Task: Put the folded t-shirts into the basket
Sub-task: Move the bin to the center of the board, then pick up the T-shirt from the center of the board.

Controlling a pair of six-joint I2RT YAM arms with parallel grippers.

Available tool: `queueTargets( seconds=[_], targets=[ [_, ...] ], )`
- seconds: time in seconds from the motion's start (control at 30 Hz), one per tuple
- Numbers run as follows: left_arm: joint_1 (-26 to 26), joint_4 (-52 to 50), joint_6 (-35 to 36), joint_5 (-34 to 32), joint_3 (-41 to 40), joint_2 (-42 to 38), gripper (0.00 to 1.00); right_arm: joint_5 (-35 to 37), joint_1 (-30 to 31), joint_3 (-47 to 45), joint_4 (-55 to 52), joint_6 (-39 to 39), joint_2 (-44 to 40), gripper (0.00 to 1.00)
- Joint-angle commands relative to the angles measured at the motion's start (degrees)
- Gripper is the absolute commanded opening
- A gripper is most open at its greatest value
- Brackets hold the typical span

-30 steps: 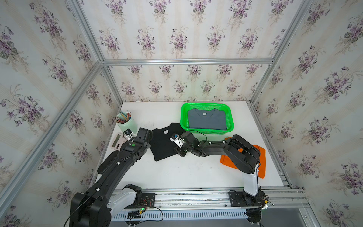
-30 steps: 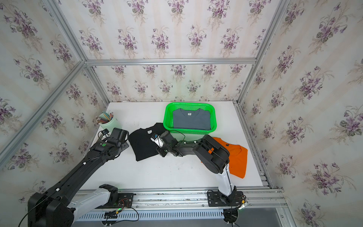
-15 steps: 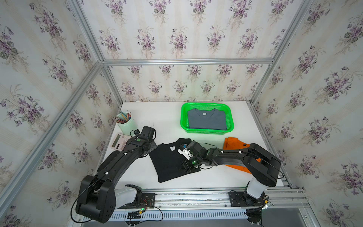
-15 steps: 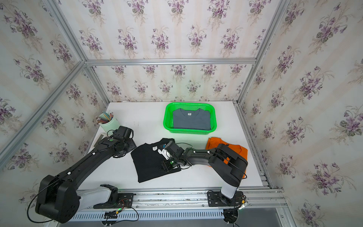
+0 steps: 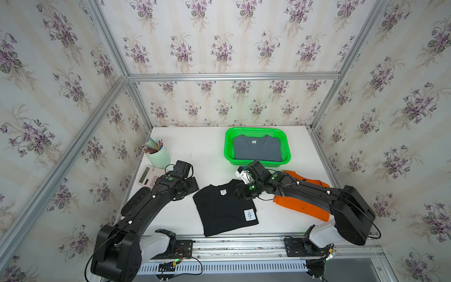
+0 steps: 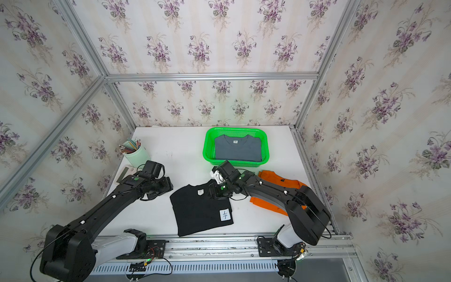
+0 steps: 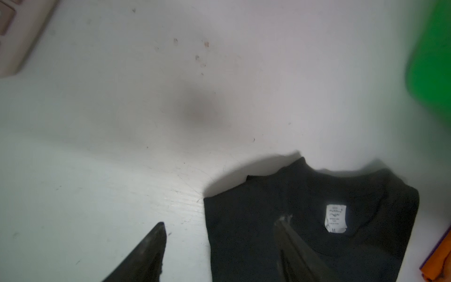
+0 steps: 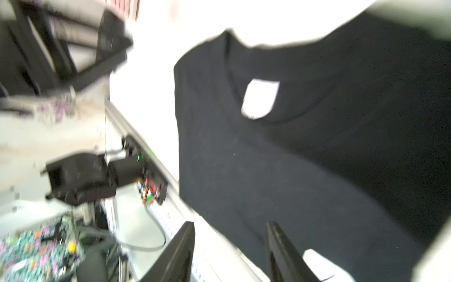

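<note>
The left gripper comes down open onto the black t-shirt's shoulder corner nearest the calculator point(image 7: 217, 203) next, since bare table beside the t-shirt's edge leaves room for a finger.
The green basket point(image 5: 228, 146) point(image 6: 207, 146) stands at the back of the table with the grey-blue t-shirt point(image 5: 256, 151) lying in it. Near the front edge, the black t-shirt point(image 5: 223, 211) point(image 6: 197, 212) lies flat, its white patch point(image 5: 249, 215) showing. The orange t-shirt point(image 5: 310, 183) lies to its right, partly under my right arm. My left gripper point(image 5: 193, 186) point(image 7: 220, 227) is open at the black t-shirt's left shoulder, one finger point(image 7: 284, 223) over the cloth and one over the table. My right gripper point(image 5: 238, 193) point(image 8: 230, 230) is open over the black t-shirt point(image 8: 305, 158) near its collar.
A pale cup of pencils point(image 5: 157, 155) and a calculator point(image 5: 148, 175) stand at the left, behind my left arm. Patterned walls close off three sides. An aluminium rail point(image 5: 244, 244) runs along the front edge.
The black t-shirt has slid from mid-table toward the front edge and now lies flat. My right gripper's jaws have widened and it has drawn back to the collar. My left gripper has followed to the shoulder.
</note>
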Motion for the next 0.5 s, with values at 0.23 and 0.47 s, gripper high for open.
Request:
queueTargets(
  seconds=[0.23,0.47],
  targets=[
    [0.1,9.6,2.9,13.1,-6.4,0.2,0.71,10.6,-9.4,0.7,0.5,-11.2,7.5,0.55],
    [0.1,12.4,3.8,15.1,-7.2,5.4,0.73,7.5,-11.0,0.9,3.8,-12.6,14.5,0.56]
  ],
)
